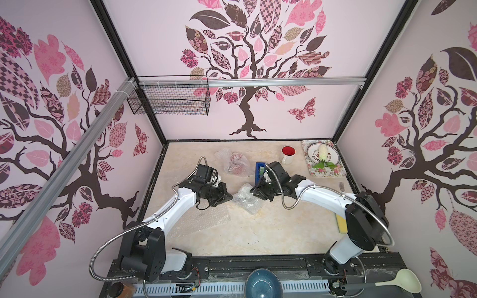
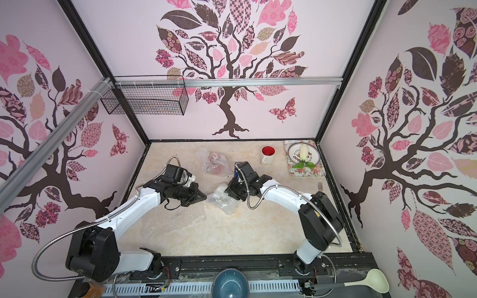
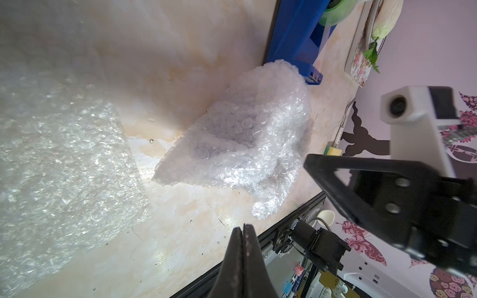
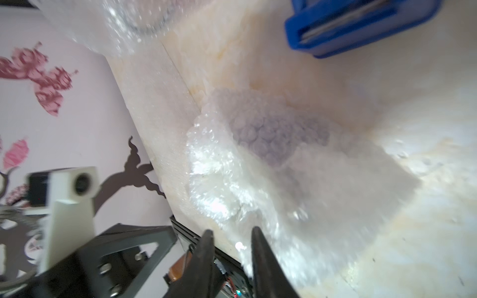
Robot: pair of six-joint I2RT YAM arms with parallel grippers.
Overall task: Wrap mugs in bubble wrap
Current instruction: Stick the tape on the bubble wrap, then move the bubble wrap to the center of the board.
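My left gripper moves down and outward next and opens there, since its shut fingers are empty and the bundle of bubble wrap still lies on the table ahead of them.
A crumpled bubble wrap bundle (image 1: 247,199) (image 2: 223,199) lies mid-table between both grippers. A lavender mug (image 4: 271,134) shows faintly through it. My left gripper (image 1: 229,197) (image 3: 243,228) is shut on nothing, just left of the bundle. My right gripper (image 1: 254,192) (image 4: 232,232) stands open at the bundle's right edge, with one fingertip (image 4: 256,232) beside the wrap and nothing between the jaws. A red mug wrapped in bubble wrap (image 1: 236,163) lies farther back. A bare white mug with a red inside (image 1: 288,154) stands upright at the back. A flat bubble wrap sheet (image 1: 204,222) (image 3: 64,160) lies under the left arm.
A blue tape dispenser (image 1: 260,172) (image 3: 296,33) sits just behind the right gripper. A floral tray (image 1: 325,171) with a plate is at the back right. A fork (image 1: 341,186) and a yellow sponge (image 1: 340,223) lie near the right wall. A blue bowl (image 1: 262,283) and a ladle (image 1: 402,280) sit in front of the table.
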